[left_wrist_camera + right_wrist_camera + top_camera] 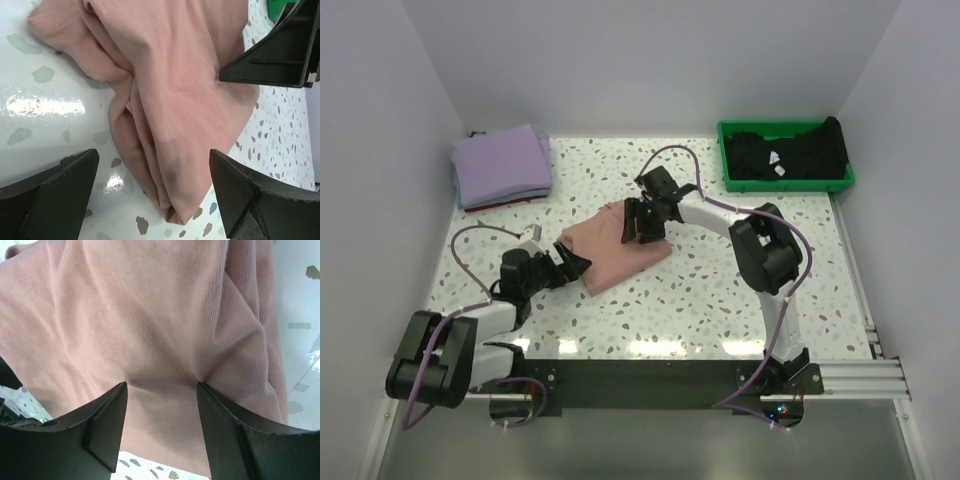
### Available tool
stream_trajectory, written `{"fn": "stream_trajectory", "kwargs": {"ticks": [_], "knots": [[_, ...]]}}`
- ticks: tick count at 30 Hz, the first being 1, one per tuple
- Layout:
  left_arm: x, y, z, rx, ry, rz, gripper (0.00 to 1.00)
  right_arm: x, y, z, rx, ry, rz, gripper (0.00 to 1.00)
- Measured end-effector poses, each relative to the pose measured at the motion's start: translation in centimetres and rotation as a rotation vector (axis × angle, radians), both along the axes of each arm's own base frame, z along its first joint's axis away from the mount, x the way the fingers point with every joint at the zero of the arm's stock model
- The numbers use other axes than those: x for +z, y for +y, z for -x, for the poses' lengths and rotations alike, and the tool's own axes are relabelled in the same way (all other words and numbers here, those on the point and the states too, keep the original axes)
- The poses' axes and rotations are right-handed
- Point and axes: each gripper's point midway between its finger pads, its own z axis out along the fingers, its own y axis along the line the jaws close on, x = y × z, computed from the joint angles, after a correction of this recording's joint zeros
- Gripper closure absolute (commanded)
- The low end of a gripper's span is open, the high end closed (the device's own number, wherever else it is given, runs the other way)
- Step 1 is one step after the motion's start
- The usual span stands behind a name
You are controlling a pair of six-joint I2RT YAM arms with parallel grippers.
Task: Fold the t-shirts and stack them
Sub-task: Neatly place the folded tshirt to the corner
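My left gripper lowers and moves to its right in the top view onto the t-shirt's raised fold next, since its open fingers are still above and short of the fold.
A folded salmon-pink t-shirt (620, 248) lies mid-table. My left gripper (575, 262) is open, its jaws above and short of the shirt's raised fold; in the left wrist view (154, 160) the shirt's near-left corner (185, 110) shows between the wide-apart fingers (55, 195). My right gripper (640, 222) is open on the shirt's right part, well inside its edges; in the right wrist view (160, 390) both fingertips (112, 405) press into the pink cloth (140, 315), with no fold pinched between them. A lavender t-shirt (503, 165) tops a folded stack at back left. A black t-shirt (790, 150) lies crumpled in the tray.
The green plastic tray (728, 160) stands at the back right. White walls close in the table at the left, back and right. Thin teal and red edges show under the lavender stack. The right gripper's black body (275, 55) shows in the left wrist view.
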Motion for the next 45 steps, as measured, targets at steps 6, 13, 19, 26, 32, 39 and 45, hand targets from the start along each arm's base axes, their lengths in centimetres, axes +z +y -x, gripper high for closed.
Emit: {"fn": "stream_trajectory", "kwargs": {"ticks": [6,13,19,26,32,39,45], "knots": [[0.1,-0.7,-1.3,-0.008,-0.025,0.067,0.00,0.1,-0.1,0.1,-0.002,-0.003,-0.001,0.38],[0.0,-1.4,-2.5,0.001,-0.056,0.147,0.00,0.1,-0.2,0.2,-0.003,0.001,0.005,0.38],[0.0,-1.7,-3.2,0.009,-0.080,0.192,0.00,0.1,-0.4,0.5,-0.004,0.005,0.007,0.38],[0.3,-2.6,-3.5,0.000,-0.120,0.228,0.03,0.1,-0.5,0.6,-0.006,0.010,0.009,0.38],[0.3,-5.3,-3.6,-0.056,-0.115,0.225,0.07,0.0,-0.5,0.6,-0.007,0.010,0.009,0.38],[-0.6,-6.5,-4.3,-0.046,-0.051,0.215,0.39,0.0,-0.6,0.8,-0.011,0.009,0.004,0.38],[-2.6,-6.1,-5.7,0.011,0.051,0.160,1.00,0.0,-0.8,1.1,-0.012,0.004,-0.001,0.38]]}}
